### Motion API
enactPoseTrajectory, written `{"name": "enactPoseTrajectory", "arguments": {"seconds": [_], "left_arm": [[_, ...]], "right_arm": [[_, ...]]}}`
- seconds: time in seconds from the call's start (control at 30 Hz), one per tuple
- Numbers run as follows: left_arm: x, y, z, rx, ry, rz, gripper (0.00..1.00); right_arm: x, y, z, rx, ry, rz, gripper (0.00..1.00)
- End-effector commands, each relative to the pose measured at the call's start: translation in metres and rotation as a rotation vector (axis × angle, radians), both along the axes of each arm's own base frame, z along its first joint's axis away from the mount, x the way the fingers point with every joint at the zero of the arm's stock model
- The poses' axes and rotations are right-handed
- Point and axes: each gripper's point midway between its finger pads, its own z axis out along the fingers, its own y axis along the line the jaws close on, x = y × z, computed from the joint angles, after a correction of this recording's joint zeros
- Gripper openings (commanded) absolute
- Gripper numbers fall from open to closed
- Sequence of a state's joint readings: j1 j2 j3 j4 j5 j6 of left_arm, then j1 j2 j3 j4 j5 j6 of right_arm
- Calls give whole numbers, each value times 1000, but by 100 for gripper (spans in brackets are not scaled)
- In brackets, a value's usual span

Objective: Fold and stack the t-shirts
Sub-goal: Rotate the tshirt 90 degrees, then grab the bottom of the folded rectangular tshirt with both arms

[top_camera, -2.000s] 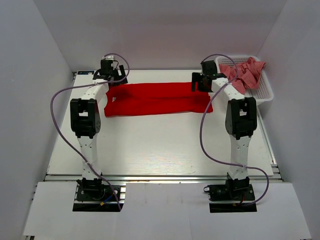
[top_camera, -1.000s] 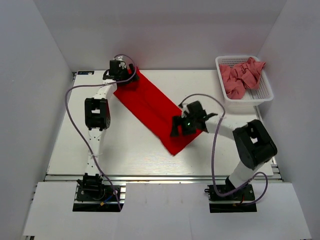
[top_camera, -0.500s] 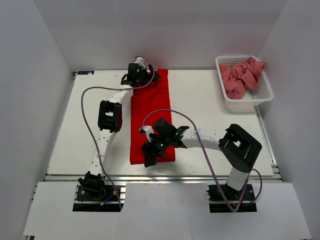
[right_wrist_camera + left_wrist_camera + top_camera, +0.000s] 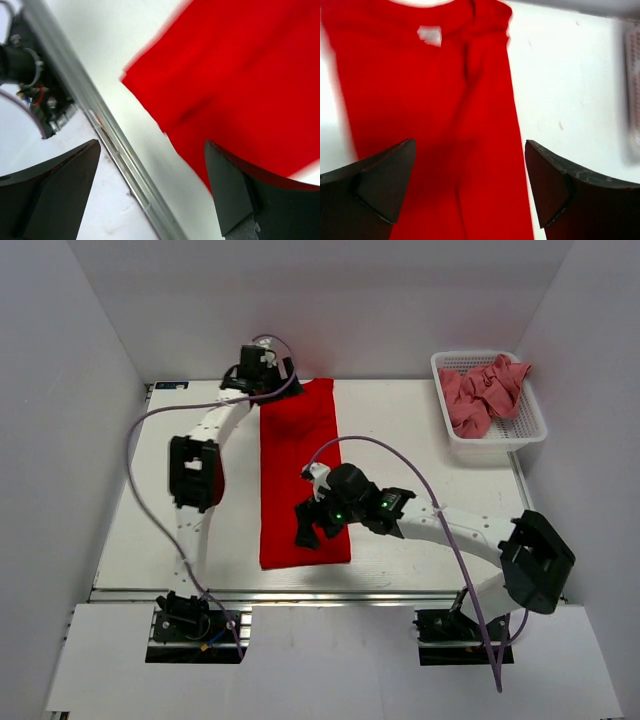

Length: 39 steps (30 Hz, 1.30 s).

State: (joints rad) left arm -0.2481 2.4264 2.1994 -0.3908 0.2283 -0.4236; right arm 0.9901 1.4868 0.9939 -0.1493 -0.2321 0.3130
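The red t-shirt's near corner farther from the basket lies below my left gripper and back toward the base, so next I need to draw back and down to pinch it.
A bright red t-shirt [image 4: 298,475], folded into a long narrow strip, lies flat on the white table [image 4: 420,440], running from the back edge toward the front. My left gripper [image 4: 268,380] hovers open over its far end; in the left wrist view the red cloth [image 4: 445,110] and its neck label [image 4: 430,35] lie below the spread left gripper [image 4: 470,190], which holds nothing. My right gripper [image 4: 308,533] hangs open above the near end, where the shirt's corner [image 4: 240,75] shows beside the right gripper [image 4: 150,195]. Salmon pink t-shirts [image 4: 483,388] are bunched in the basket.
The white mesh basket [image 4: 497,446] stands at the back right corner. The table's metal front rail [image 4: 110,145] runs in front of the right wrist. White walls enclose the table on three sides.
The red shirt was swung from lying across the back of the table to lying lengthwise. Since half a second ago the left gripper has shifted left and the right gripper has risen off the near end.
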Motion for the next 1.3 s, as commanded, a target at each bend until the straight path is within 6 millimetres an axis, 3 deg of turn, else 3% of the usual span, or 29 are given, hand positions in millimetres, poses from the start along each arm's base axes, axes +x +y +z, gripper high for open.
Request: {"name": "enactPoseTrajectory", "arguments": {"seconds": [0.0, 0.03, 0.07, 0.1, 0.13, 0.17, 0.2, 0.23, 0.27, 0.3, 0.33, 0.43, 0.5, 0.67, 0.77, 0.9, 1.03, 1.1, 1.13, 1.17, 1.2, 1.27], "left_arm": [[-90, 38, 103, 111, -18, 55, 100], [-121, 43, 64, 137, 50, 47, 100], [-148, 53, 106, 118, -39, 66, 100], [-170, 54, 105, 94, -31, 86, 100], [-201, 66, 63, 115, 45, 111, 100], [-227, 69, 86, 80, -15, 114, 100], [-247, 71, 74, 80, 5, 109, 100], [-276, 78, 35, 83, 96, 126, 100], [-296, 77, 22, 72, 142, 112, 100], [-312, 75, 11, 59, 170, 99, 100], [-340, 74, -11, 23, 234, 84, 100], [-388, 63, -42, -30, 334, 13, 100], [-405, 66, -44, -37, 331, 9, 100], [-451, 68, -86, 12, 475, -38, 94], [-468, 62, -109, 13, 551, -82, 77], [-478, 65, -122, 48, 595, -80, 62], [-480, 61, -121, 51, 586, -103, 42], [-483, 62, -122, 51, 601, -95, 33], [-487, 62, -123, 60, 614, -102, 19], [-485, 63, -121, 61, 599, -97, 10], [-482, 61, -118, 56, 590, -98, 4], [-473, 57, -108, 38, 553, -103, 0]], "right_arm": [[11, -32, -18, -54, 59, -237, 90], [7, -40, -18, -45, 68, -253, 90], [6, -49, -28, -69, 77, -282, 90], [4, -58, -38, -85, 96, -314, 90], [3, -61, -36, -72, 96, -323, 90], [0, -68, -41, -86, 108, -344, 90], [-3, -74, -44, -91, 113, -352, 90], [-3, -79, -49, -106, 114, -371, 90], [-4, -82, -47, -100, 116, -383, 90], [-11, -90, -59, -124, 137, -387, 90], [-14, -92, -62, -126, 147, -383, 90], [-24, -96, -71, -136, 180, -358, 90], [-31, -98, -79, -146, 208, -347, 90], [-31, -98, -87, -136, 229, -374, 90], [-27, -98, -92, -152, 232, -401, 88], [-26, -98, -102, -182, 245, -410, 80], [-22, -99, -113, -227, 256, -434, 64], [-19, -95, -110, -227, 256, -430, 47], [-19, -94, -109, -225, 256, -426, 41], [-19, -95, -109, -226, 253, -421, 30], [-18, -93, -108, -217, 247, -420, 25], [-13, -92, -106, -208, 225, -424, 14]]}}
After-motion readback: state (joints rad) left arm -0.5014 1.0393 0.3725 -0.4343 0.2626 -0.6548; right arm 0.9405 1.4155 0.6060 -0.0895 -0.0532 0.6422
